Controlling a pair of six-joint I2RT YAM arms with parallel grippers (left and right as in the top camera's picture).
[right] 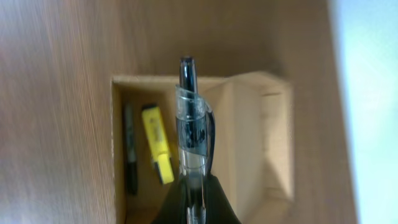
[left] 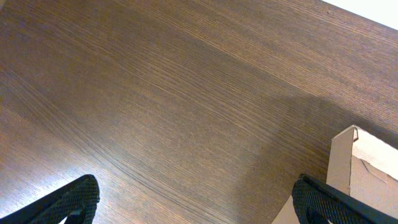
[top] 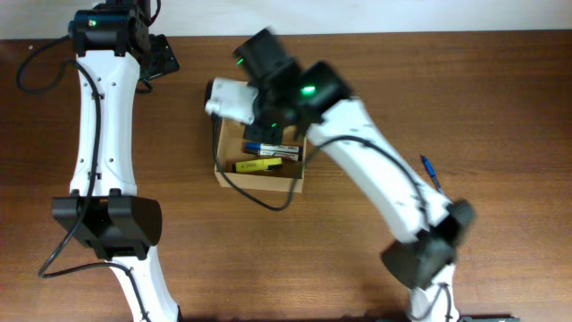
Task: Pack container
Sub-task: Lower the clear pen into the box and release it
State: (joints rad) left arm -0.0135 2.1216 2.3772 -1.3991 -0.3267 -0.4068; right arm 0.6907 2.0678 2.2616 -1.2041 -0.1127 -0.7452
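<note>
I should lower my right gripper into the open container [top: 259,185] next. Then I should bring the clear pen close beside the yellow highlighter [top: 257,165].
The tan cardboard container [top: 259,185] sits open mid-table, its flap lid folded out. In the right wrist view the container [right: 155,79] holds a yellow highlighter [right: 157,143] and a black marker [right: 129,149]; the flap [right: 264,137] lies to the right. My right gripper [right: 194,186] is shut on a clear pen with black parts [right: 189,118], held just above the container's opening. In the overhead view the right gripper [top: 268,134] hangs over the container's back edge, and the highlighter [top: 257,165] shows inside. My left gripper [left: 199,205] is open and empty over bare table, with a container corner [left: 351,168] at its right.
A blue pen [top: 431,173] lies on the table to the right, next to the right arm. The left gripper [top: 161,58] is at the table's back left, near the back edge. A black cable loops across the container's front left corner.
</note>
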